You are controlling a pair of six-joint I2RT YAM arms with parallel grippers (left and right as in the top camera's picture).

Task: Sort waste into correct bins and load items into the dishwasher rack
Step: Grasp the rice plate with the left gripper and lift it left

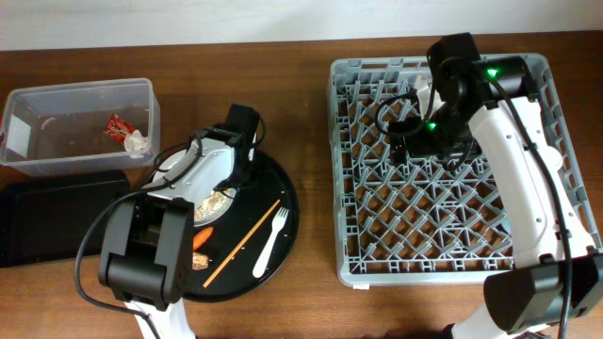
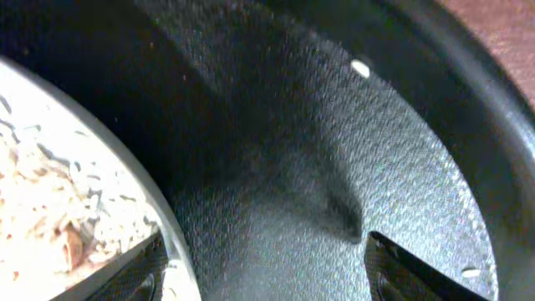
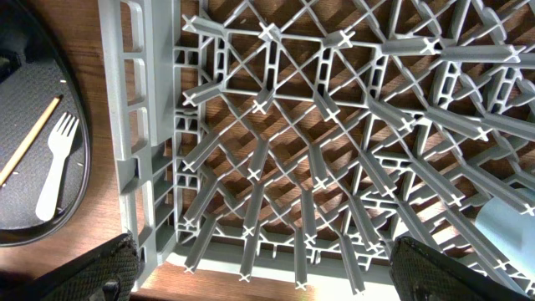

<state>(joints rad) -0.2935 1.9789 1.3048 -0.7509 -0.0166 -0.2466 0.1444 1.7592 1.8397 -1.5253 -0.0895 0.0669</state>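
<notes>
I will next move my left gripper slightly toward the scraps [image 1: 215, 202] on the white plate. Then it will close across the plate's rim, which is nearer the finger over the plate.
The white plate [image 1: 179, 168] lies on the round black tray [image 1: 283, 202], with beige food scraps [image 1: 215, 202] on it. My left gripper [image 1: 236, 174] is open low over the plate's edge. In the left wrist view the gripper [image 2: 267, 272] has one finger over the plate [image 2: 50, 125] and the scraps [image 2: 50, 217], and the other over the tray. The carrot piece [image 1: 202, 238], wooden stick [image 1: 243, 243] and white fork [image 1: 270, 243] lie on the tray. My right gripper [image 3: 267, 267] is open and empty over the grey rack [image 1: 344, 169]. A light-blue cup [image 3: 510, 221] stands in the rack.
The clear tub [image 1: 57, 99] at the far left holds the red wrapper [image 1: 118, 125] and the white paper wad [image 1: 138, 143]. The flat black tray [image 1: 47, 221] lies in front of it. The right wrist view also shows the fork [image 3: 54, 167] and stick [image 3: 29, 138].
</notes>
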